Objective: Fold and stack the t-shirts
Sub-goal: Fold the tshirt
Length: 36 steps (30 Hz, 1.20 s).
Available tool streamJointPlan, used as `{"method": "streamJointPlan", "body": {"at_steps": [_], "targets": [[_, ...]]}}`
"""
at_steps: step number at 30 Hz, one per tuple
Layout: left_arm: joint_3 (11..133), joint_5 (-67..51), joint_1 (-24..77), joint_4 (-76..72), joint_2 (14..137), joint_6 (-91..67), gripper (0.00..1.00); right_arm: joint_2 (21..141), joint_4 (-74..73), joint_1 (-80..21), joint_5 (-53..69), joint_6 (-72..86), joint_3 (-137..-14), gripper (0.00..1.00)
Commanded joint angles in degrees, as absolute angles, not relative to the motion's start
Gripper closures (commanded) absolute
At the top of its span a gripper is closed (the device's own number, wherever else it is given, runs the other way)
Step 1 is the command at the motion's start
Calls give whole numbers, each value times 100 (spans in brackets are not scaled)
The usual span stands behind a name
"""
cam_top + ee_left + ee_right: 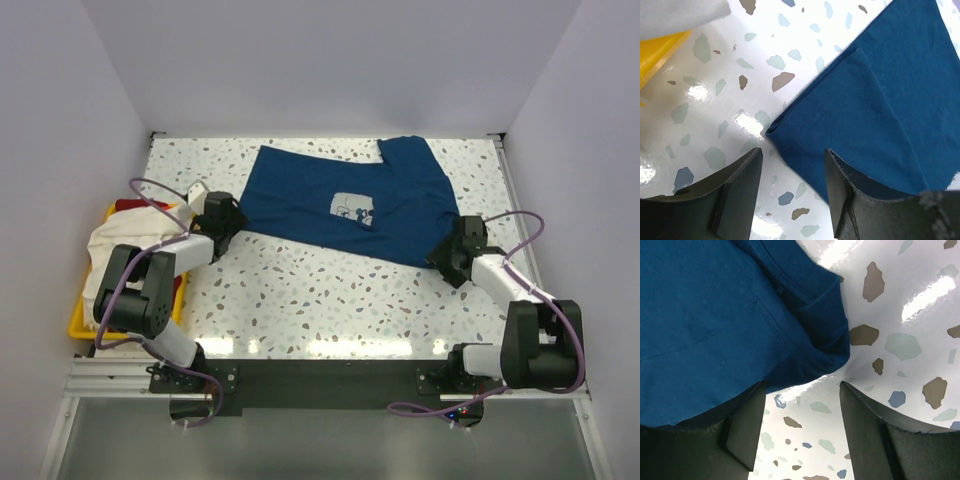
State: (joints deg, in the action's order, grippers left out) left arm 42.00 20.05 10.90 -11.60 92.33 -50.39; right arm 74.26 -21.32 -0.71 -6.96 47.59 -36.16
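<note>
My left gripper lowers its open fingers outward around the t-shirt's near corner by the bin (776, 136) next and closes, since that corner lies below and just outward of them.
The navy blue t-shirt (340, 205) with a white square print lies spread across the back of the table, its right sleeve folded over at the far right. My left gripper (222, 222) is open at the shirt's near-left corner; in the left wrist view that corner (870, 115) lies just ahead of the open fingers (740, 195). My right gripper (452, 252) is open at the near-right corner; in the right wrist view the shirt's hem (730, 315) lies just beyond the fingers (747, 430). A cream-white shirt (125, 245) and a red one (128, 206) lie in the bin.
A yellow plastic bin (80, 325) stands at the left table edge, beside the left arm; its corner shows in the left wrist view (660, 47). White walls close in the terrazzo table (330, 300) on three sides.
</note>
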Motion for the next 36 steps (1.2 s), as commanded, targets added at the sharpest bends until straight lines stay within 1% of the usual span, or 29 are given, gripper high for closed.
{"method": "streamJointPlan", "body": {"at_steps": [1, 6, 9, 14, 16, 18, 19, 21, 22, 24, 25, 26, 29, 36], "targets": [[4219, 2180, 1028, -1591, 9237, -4948, 43, 7444, -1802, -18, -914, 4773, -3674, 36], [4438, 2101, 1011, -1591, 9624, -4939, 44, 7418, -1837, -18, -1011, 4685, -3744, 40], [4465, 2109, 1002, -1591, 9738, -4966, 45, 7435, -1854, -18, -1011, 4650, -3753, 44], [4552, 2232, 1002, -1477, 9878, -5010, 45, 7497, -1820, -17, -1063, 4632, -3770, 47], [4605, 2241, 993, -1468, 9940, -4992, 47, 7532, -1811, -9, -1046, 4606, -3788, 48], [4702, 2241, 985, -1459, 10046, -4922, 53, 7567, -1784, -18, -1063, 4597, -3858, 48], [4728, 2224, 984, -1468, 10081, -4896, 56, 7576, -1775, 139, -1046, 4588, -3884, 51], [4807, 2197, 976, -1433, 10169, -4869, 70, 7620, -1767, 149, -1055, 4544, -3981, 57], [4842, 2189, 976, -1415, 10169, -4869, 82, 7629, -1784, 149, -1046, 4544, -4025, 67], [4852, 2180, 976, -1319, 10152, -4878, 93, 7708, -1872, 167, -1046, 4457, -4200, 76], [4860, 2180, 976, -1284, 10125, -4878, 100, 7743, -1924, 176, -1063, 4413, -4288, 80], [4860, 2206, 976, -1214, 10047, -4895, 100, 7787, -2073, 219, -1081, 4377, -4472, 86], [4904, 2363, 976, -776, 9862, -5035, 100, 7901, -2389, 333, -1064, 4316, -4806, 100], [4720, 2689, 993, 280, 9466, -5431, 100, 7752, -3154, 711, -967, 4148, -5071, 100]]}}
